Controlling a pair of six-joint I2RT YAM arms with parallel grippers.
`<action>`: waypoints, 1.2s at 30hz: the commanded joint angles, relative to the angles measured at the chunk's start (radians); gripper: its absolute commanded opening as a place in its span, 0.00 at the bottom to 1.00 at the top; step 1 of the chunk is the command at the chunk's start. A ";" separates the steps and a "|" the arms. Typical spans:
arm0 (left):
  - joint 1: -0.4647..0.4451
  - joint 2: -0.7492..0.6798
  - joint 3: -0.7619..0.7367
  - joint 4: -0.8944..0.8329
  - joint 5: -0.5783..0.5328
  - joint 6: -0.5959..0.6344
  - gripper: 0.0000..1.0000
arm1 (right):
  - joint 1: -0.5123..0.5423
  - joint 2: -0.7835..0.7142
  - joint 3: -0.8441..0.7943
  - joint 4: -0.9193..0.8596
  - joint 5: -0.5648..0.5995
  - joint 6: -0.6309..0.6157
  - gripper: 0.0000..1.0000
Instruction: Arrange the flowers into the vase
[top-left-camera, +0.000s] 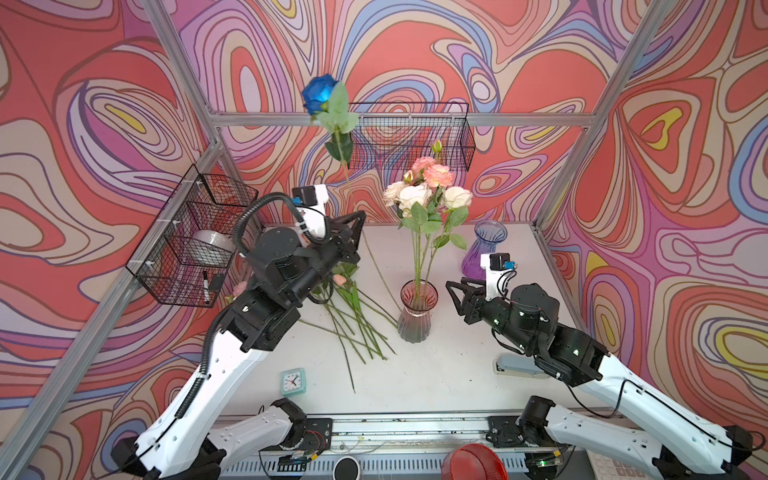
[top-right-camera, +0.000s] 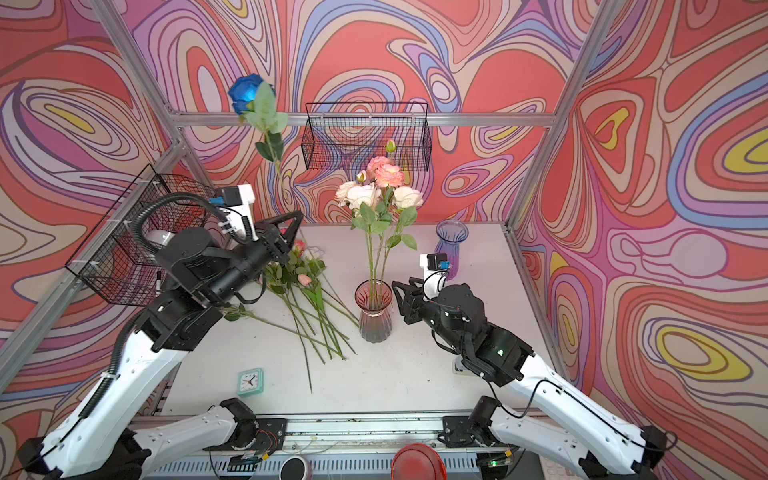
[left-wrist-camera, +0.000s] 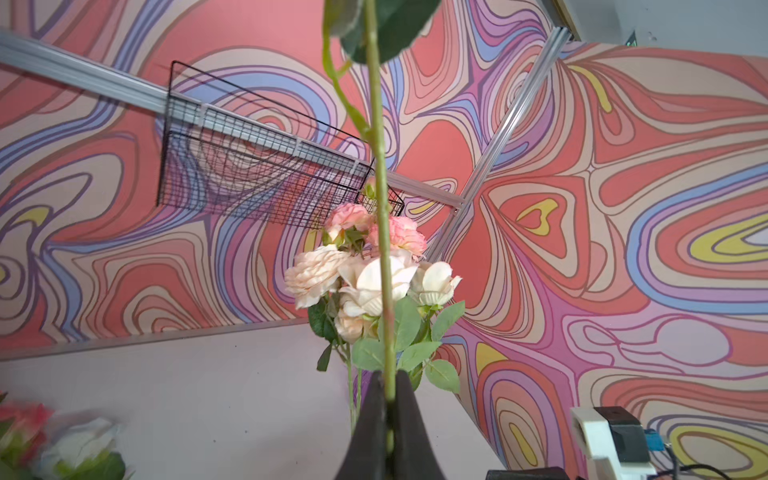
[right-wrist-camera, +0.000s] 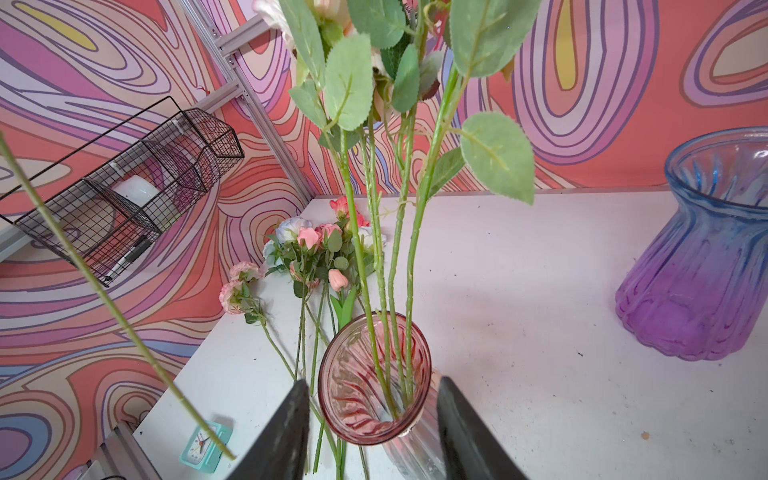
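The lower end of the blue rose's stem still hangs outside the vase. Next, the stem goes with my left gripper over the vase's opening (top-left-camera: 419, 294), then down, and is released.
My left gripper (top-left-camera: 360, 217) (left-wrist-camera: 388, 399) is shut on the green stem of a deep blue rose (top-left-camera: 319, 93) (top-right-camera: 246, 93). The rose stands upright, high above the table, left of the vase. The stem's lower end (right-wrist-camera: 104, 295) hangs free below the jaws. The vase (top-left-camera: 417, 311) (top-right-camera: 373, 311) (right-wrist-camera: 374, 378) is pink ribbed glass and holds several white and peach flowers (top-left-camera: 424, 189) (left-wrist-camera: 374, 274). My right gripper (top-left-camera: 451, 291) (top-right-camera: 397, 289) (right-wrist-camera: 374, 382) is open just right of the vase's rim, holding nothing. More flowers (top-left-camera: 353, 307) (top-right-camera: 307, 286) (right-wrist-camera: 316, 249) lie in a pile on the table left of the vase.
A purple and blue glass vase (top-left-camera: 484, 249) (right-wrist-camera: 702, 270) stands behind my right gripper. A teal clock (top-left-camera: 293, 381) sits near the front edge and a stapler (top-left-camera: 515, 365) under my right arm. Wire baskets hang on the left wall (top-left-camera: 195, 237) and back wall (top-left-camera: 411, 137).
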 joint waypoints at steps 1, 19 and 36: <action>-0.056 0.076 0.019 0.129 -0.085 0.172 0.00 | -0.003 -0.025 0.021 -0.022 0.016 -0.014 0.51; -0.109 0.192 -0.034 0.360 -0.080 0.222 0.00 | -0.003 -0.057 0.019 -0.050 0.036 -0.027 0.51; -0.115 0.215 -0.177 0.397 -0.036 0.164 0.00 | -0.003 -0.056 -0.003 -0.036 0.041 -0.018 0.51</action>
